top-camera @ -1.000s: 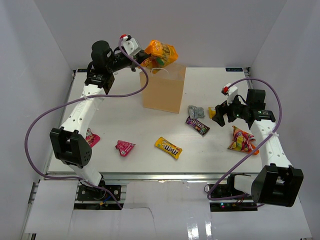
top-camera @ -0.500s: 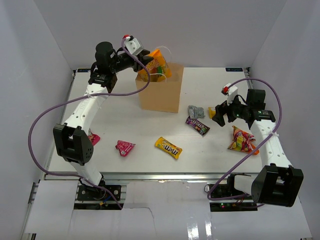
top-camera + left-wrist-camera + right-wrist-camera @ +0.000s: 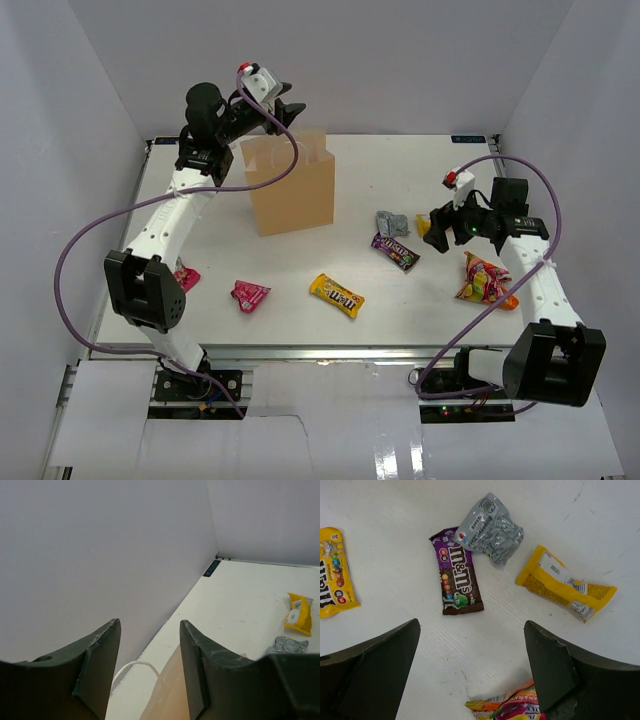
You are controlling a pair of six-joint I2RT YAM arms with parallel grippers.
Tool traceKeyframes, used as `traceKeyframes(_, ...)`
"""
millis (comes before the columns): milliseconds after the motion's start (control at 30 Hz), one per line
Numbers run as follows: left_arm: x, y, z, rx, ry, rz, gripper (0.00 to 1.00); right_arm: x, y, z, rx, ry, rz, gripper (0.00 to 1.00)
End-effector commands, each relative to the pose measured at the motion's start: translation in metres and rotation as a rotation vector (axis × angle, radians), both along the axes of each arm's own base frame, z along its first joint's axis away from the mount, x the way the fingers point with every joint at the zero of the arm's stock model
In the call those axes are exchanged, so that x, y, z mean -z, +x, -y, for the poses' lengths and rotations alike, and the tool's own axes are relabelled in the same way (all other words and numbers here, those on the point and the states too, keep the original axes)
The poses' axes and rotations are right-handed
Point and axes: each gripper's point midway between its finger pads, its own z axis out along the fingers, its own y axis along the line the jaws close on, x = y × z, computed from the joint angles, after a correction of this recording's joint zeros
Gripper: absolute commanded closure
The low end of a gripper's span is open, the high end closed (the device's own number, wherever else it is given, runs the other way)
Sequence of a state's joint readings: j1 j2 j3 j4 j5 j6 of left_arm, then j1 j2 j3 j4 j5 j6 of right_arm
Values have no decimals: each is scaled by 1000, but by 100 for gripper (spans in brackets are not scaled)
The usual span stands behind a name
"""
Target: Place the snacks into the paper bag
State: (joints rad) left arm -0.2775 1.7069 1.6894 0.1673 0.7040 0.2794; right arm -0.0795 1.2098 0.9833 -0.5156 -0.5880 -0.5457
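Observation:
The middle of the multicoloured packet point(image 3: 485, 281) comes next for my right gripper, which draws back and down onto it. The packet lies below it, to its right in the top view.
The tan paper bag point(image 3: 290, 187) stands upright at the back of the table, left of centre. My left gripper point(image 3: 290, 105) hovers over its far rim, open and empty. In the left wrist view the bag's edge point(image 3: 170, 692) and a white cord handle point(image 3: 135, 666) lie below the left gripper point(image 3: 150, 622). Snacks lie on the table: a silver packet point(image 3: 391, 223), a purple-brown one point(image 3: 394, 251), a yellow one point(image 3: 336, 294), a pink one point(image 3: 250, 294) and a multicoloured one point(image 3: 485, 281). My right gripper point(image 3: 437, 228) hangs open above bare table point(image 3: 471, 625), near the purple-brown packet point(image 3: 459, 577).
A small yellow packet point(image 3: 565, 584) lies right of the silver packet point(image 3: 489, 527). Another pink packet point(image 3: 185, 277) lies beside the left arm's lower link. White walls close off the table at the back and both sides.
The left jaws opened and the orange packet they held over the bag no longer shows. The bag slid left and slightly forward. The right arm stayed put.

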Motion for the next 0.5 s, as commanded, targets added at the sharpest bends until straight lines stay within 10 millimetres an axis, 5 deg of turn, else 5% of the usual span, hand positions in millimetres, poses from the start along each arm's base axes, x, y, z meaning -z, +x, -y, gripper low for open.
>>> traceKeyframes(0, -57, -25, -21, -102, -88, 84, 38, 5, 9, 15, 118, -12, -84, 9)
traceKeyframes(100, -80, -41, -67, -329, -264, 17, 18, 26, 17, 58, 357, -161, -190, 8)
traceKeyframes(133, -51, -40, -79, -403, -298, -71, 13, 38, 11, 70, 407, -217, -255, 7)
traceKeyframes(167, -64, -66, -95, -438, -411, -106, 4, 41, 7, 95, 504, -322, -274, 7)
traceKeyframes(200, -54, -70, -117, -542, -478, -146, 2, 45, 1, 109, 571, -380, -296, 8)
traceKeyframes(267, 8, -82, -132, -635, -489, -315, 2, 50, -18, 134, 665, -508, -333, 9)
traceKeyframes(333, 26, -109, -152, -716, -549, -388, 2, 46, -29, 141, 664, -561, -320, 10)
traceKeyframes(367, 77, -116, -156, -776, -543, -549, 2, 46, -36, 144, 659, -583, -326, 10)
traceKeyframes(400, 87, -130, -161, -791, -558, -583, 2, 51, -43, 144, 647, -599, -336, 10)
traceKeyframes(433, 126, -140, -163, -832, -509, -683, 2, 48, -47, 148, 628, -635, -324, 10)
traceKeyframes(467, 141, -147, -164, -847, -542, -747, 2, 50, -51, 152, 625, -663, -330, 10)
